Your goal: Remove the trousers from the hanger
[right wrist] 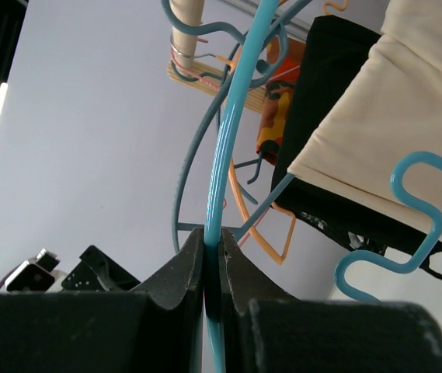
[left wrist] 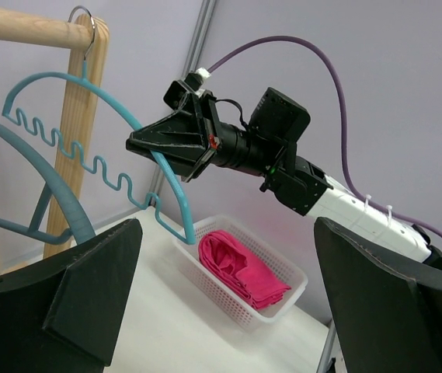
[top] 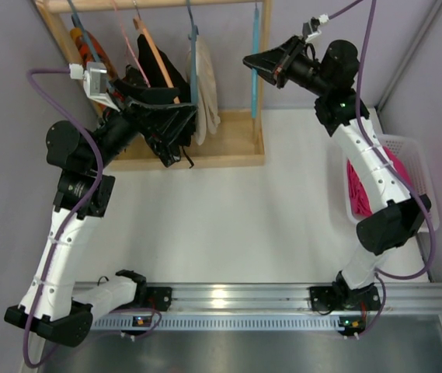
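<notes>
The hanger's hook hangs on the wooden bar, so my right gripper will next move down slightly and open its fingers to let go of the hanger's thin arm [top: 255,48] [right wrist: 214,217] between them.
A bare teal hanger [top: 255,70] [left wrist: 175,194] [right wrist: 228,140] hangs by its hook from the wooden rail [left wrist: 19,31]. My right gripper [top: 259,62] [right wrist: 214,241] is shut on its thin arm, which also shows in the left wrist view. A pink folded garment [top: 358,194] [left wrist: 240,264], apparently the trousers, lies in a white basket [top: 415,155] [left wrist: 221,291] at the right. My left gripper [top: 182,116] [left wrist: 228,311] is open with nothing between its fingers, up by the rack beside a black garment [top: 178,78].
The wooden rack [top: 228,151] holds other hangers: an orange one, and a cream garment [top: 205,85] [right wrist: 384,109] beside the black one [right wrist: 329,85]. Grey walls close in left and right. Bare white tabletop [top: 228,217] lies between the arms.
</notes>
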Controlling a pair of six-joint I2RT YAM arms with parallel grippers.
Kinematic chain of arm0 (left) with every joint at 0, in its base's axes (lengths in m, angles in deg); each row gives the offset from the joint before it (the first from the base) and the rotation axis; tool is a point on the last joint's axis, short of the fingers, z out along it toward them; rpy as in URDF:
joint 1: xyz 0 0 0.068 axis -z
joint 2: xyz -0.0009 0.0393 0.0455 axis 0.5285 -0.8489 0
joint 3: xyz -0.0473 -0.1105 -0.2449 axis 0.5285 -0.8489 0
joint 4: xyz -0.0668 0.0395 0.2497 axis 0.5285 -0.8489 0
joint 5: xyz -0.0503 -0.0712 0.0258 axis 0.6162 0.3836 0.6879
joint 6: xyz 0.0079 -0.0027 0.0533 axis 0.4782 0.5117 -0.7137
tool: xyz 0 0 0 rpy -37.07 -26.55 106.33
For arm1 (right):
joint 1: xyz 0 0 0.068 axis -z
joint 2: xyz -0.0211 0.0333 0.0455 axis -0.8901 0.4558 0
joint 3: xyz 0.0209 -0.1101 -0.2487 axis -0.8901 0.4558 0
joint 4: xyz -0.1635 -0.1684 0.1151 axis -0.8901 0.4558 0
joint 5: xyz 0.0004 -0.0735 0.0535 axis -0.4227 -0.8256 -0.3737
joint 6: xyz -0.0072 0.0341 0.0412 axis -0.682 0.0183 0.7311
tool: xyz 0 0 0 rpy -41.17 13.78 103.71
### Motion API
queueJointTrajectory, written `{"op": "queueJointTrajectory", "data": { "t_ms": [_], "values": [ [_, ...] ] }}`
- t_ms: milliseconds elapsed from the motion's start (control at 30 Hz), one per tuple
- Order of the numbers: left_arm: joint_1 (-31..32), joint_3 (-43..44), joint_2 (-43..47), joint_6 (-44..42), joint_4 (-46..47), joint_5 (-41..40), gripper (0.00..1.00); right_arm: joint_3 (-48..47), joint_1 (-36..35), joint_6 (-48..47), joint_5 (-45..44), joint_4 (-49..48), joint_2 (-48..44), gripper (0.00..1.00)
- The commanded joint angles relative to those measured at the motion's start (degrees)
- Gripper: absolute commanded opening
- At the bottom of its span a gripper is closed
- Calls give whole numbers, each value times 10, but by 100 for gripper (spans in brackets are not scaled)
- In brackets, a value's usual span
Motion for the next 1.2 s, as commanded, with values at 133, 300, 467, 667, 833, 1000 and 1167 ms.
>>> {"op": "queueJointTrajectory", "data": {
  "t_ms": [133,300,467,667,833,1000,1167],
  "values": [
    [-4,-1,3,-2,4,-19,99,1,5,16,-16,8,14,0],
    [-16,51,-17,-19,-74,-30,99,27,8,6,-15,3,16,9],
    [-23,109,-45,-49,-142,-41,99,96,9,-18,-16,-26,-34,64],
    [-39,217,-110,-66,-228,-61,94,180,11,-83,-21,-19,-108,95],
    [-47,319,-185,-82,-284,-85,77,212,16,-157,-34,32,-160,99],
    [-47,395,-241,-85,-308,-88,64,227,23,-245,-49,68,-206,99],
    [-47,426,-288,-82,-318,-99,59,250,29,-327,-51,80,-263,99]
  ]
}}
